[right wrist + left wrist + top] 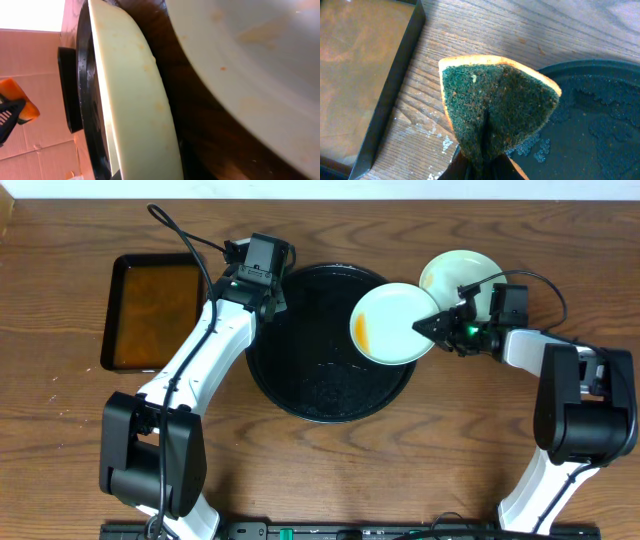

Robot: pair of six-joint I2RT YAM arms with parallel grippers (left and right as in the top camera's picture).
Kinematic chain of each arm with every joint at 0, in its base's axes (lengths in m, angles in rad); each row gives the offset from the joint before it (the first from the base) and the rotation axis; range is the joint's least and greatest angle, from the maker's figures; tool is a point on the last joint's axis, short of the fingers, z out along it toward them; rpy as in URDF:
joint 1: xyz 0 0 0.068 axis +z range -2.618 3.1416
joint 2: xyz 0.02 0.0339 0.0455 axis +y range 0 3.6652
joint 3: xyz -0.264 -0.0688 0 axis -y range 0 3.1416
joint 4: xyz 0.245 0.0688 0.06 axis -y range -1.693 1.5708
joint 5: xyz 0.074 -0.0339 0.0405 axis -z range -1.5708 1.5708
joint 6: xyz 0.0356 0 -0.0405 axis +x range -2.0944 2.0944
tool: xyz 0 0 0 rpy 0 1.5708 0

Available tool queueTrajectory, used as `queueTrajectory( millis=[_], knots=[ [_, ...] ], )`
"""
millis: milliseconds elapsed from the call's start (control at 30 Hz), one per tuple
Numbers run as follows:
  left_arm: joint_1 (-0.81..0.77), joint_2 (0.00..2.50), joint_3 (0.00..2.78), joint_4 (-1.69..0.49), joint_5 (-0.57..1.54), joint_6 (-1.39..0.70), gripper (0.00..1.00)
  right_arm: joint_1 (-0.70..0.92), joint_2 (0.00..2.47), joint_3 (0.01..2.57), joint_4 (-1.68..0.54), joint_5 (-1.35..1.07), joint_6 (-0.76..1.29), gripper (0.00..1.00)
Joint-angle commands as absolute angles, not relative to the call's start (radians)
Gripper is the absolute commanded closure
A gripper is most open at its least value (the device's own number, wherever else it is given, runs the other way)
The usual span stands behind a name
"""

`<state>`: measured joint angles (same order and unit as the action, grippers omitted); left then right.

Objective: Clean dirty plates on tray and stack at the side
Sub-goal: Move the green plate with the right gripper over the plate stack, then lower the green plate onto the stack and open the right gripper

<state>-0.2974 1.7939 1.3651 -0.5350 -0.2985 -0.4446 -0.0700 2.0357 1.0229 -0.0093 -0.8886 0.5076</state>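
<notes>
My right gripper rises outward next and lowers the smeared plate onto the second pale plate (458, 272) (265, 62), then releases it, since that one lies outward of my gripper.
The round black tray (300, 395) lies mid-table, wet with suds (600, 115). My right gripper (432, 327) is shut on the rim of a pale plate (392, 323) with an orange sauce smear, holding it over the tray's right edge; it shows edge-on as a strip through the right wrist view (135, 100). A second pale plate (458, 272) lies on the table behind it and also shows in the right wrist view (250, 65), with faint smears. My left gripper (262, 292) is shut on a folded green-and-orange sponge (495, 107) over the tray's far left edge.
A rectangular black pan with a brown inside (152, 310) stands at the left, close to the sponge (395, 85). White specks of foam lie on the wood between pan and tray (432, 135).
</notes>
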Motion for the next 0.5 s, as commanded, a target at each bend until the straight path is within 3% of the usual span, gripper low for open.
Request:
queueTrajectory(
  millis=[0, 200, 467],
  knots=[
    [-0.298, 1.804, 1.358, -0.534, -0.323, -0.447, 0.9, -0.093, 2.036, 1.036, -0.01, -0.86, 0.5, 0.99],
    [-0.298, 1.804, 1.358, -0.534, -0.323, -0.447, 0.9, -0.092, 1.934, 1.07, -0.073, -0.786, 0.448, 0.99],
    [-0.298, 1.804, 1.358, -0.53, -0.323, -0.447, 0.9, -0.013, 1.696, 1.172, -0.358, -0.443, 0.282, 0.99]
  ],
)
